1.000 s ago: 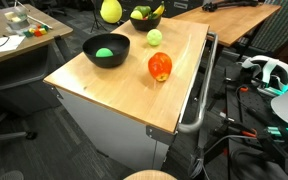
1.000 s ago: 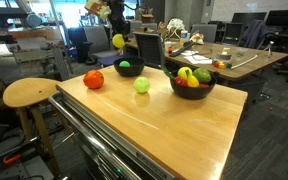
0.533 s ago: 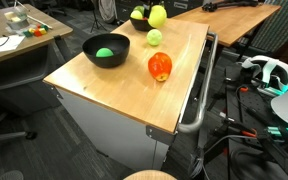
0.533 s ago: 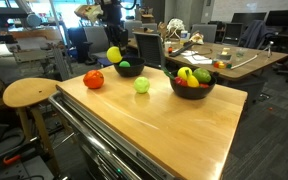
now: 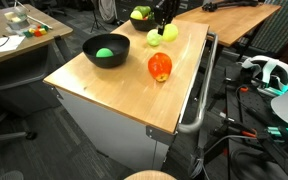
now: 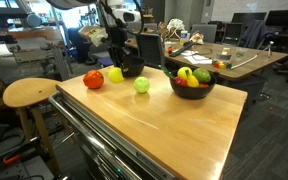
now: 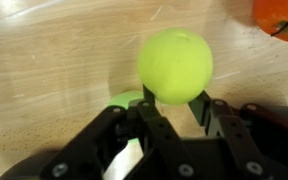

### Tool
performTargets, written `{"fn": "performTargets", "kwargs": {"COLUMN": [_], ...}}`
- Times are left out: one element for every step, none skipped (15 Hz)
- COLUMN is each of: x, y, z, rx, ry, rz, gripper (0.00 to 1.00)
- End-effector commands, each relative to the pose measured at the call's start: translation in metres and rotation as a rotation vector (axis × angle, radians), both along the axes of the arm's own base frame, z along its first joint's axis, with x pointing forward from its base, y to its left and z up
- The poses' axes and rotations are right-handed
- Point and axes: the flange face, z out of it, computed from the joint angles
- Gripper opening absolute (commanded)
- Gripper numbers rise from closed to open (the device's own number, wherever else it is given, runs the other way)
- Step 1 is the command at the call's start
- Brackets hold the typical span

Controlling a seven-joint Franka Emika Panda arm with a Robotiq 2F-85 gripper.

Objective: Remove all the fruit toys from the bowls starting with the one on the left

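My gripper lowers the yellow-green fruit toy [image 7: 174, 65] to the bare wood beside the light-green ball next and releases it. That open spot lies below my gripper.
My gripper [image 7: 174, 100] is shut on a round yellow-green fruit toy [image 7: 174, 65] and holds it low over the wooden tabletop, as both exterior views show [image 5: 168, 32] [image 6: 114, 75]. A red-orange apple toy [image 5: 160, 67] [image 6: 93, 79] [image 7: 281, 15] and a light-green ball [image 5: 154, 38] [image 6: 142, 85] lie on the wood beside it. One black bowl [image 5: 92, 48] holds a green fruit [image 5: 105, 53]. The other black bowl [image 6: 192, 92] holds a banana and several more fruits; my arm partly hides it in an exterior view [image 5: 142, 16].
The tabletop ends at a metal handle rail [image 5: 199, 100] on one side. A round wooden stool [image 6: 30, 93] stands off one corner. Desks with clutter [image 6: 219, 60] and chairs fill the room behind.
My gripper has come down and across with the yellow-green fruit, from up in the air by the bowl to just over the wood between the apple and the light-green ball.
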Motion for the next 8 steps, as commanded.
{"fn": "performTargets", "kwargs": {"x": [0.010,0.011,0.011,0.010,0.008,0.006,0.004,0.001], "y": [-0.009,-0.011,-0.012,-0.013,-0.011,-0.008,-0.002,0.005], "z": [-0.019,-0.024,-0.027,-0.028,-0.025,-0.019,-0.009,0.005], "rx": [-0.040,-0.049,-0.050,-0.050,-0.047,-0.034,-0.020,-0.002], "ry": [-0.022,-0.016,-0.004,0.002,0.005,0.006,-0.008,-0.022], "rz": [0.013,0.015,0.028,0.036,0.048,0.057,0.071,0.090], "gripper": [0.14,0.14,0.41,0.65,0.66,0.68,0.74,0.83]}}
